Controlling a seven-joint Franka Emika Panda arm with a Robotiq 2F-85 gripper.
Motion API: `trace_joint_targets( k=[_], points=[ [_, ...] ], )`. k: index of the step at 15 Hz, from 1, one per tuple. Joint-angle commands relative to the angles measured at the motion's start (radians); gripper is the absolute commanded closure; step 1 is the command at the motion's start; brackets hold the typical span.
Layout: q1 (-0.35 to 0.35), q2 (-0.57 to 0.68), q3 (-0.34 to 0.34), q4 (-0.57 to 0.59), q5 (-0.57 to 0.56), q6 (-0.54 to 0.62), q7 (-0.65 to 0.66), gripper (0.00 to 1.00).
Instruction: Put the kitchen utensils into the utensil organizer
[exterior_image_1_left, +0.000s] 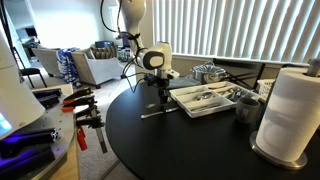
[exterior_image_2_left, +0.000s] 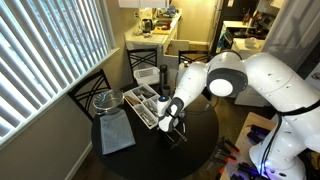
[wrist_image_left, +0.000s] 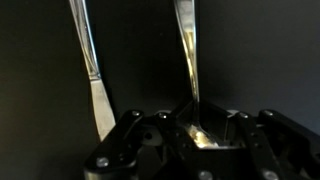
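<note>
The utensil goes up, outward and down next, then my gripper releases it into the white organizer (exterior_image_1_left: 190, 108), outward of my gripper and already holding silver pieces.
Two slim silver utensils lie on the black round table in the wrist view: one (wrist_image_left: 92, 70) to the left, the other (wrist_image_left: 188, 60) running down between my fingers. My gripper (wrist_image_left: 197, 125) is down at the table and looks shut on this utensil's end. In an exterior view the gripper (exterior_image_1_left: 160, 100) stands over a utensil (exterior_image_1_left: 153, 113) just in front of the white organizer (exterior_image_1_left: 190, 108), which holds several silver pieces. The gripper (exterior_image_2_left: 172, 125) and the organizer (exterior_image_2_left: 145, 103) also show in an exterior view.
A shiny metal pot (exterior_image_1_left: 208, 72) stands behind the organizer and a dark grey cup (exterior_image_1_left: 246, 108) beside it. A paper towel roll (exterior_image_1_left: 295, 110) is near the table edge. Orange-and-black clamps (exterior_image_1_left: 85, 110) lie on a side surface. A grey cloth (exterior_image_2_left: 117, 135) lies on the table.
</note>
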Motion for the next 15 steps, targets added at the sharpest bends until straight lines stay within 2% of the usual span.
trace_joint_targets(
  k=[1, 5, 9, 12, 15],
  points=[
    [-0.028, -0.147, 0.045, -0.176, 0.004, 0.097, -0.014, 0.98],
    [-0.082, -0.253, 0.091, -0.271, 0.011, 0.120, -0.035, 0.98],
    [-0.180, -0.297, 0.152, -0.266, 0.017, 0.092, -0.077, 0.98],
    [-0.215, -0.304, 0.141, -0.202, 0.006, 0.045, -0.087, 0.98],
    [-0.232, -0.278, 0.107, -0.065, -0.017, -0.065, -0.103, 0.98]
  ],
)
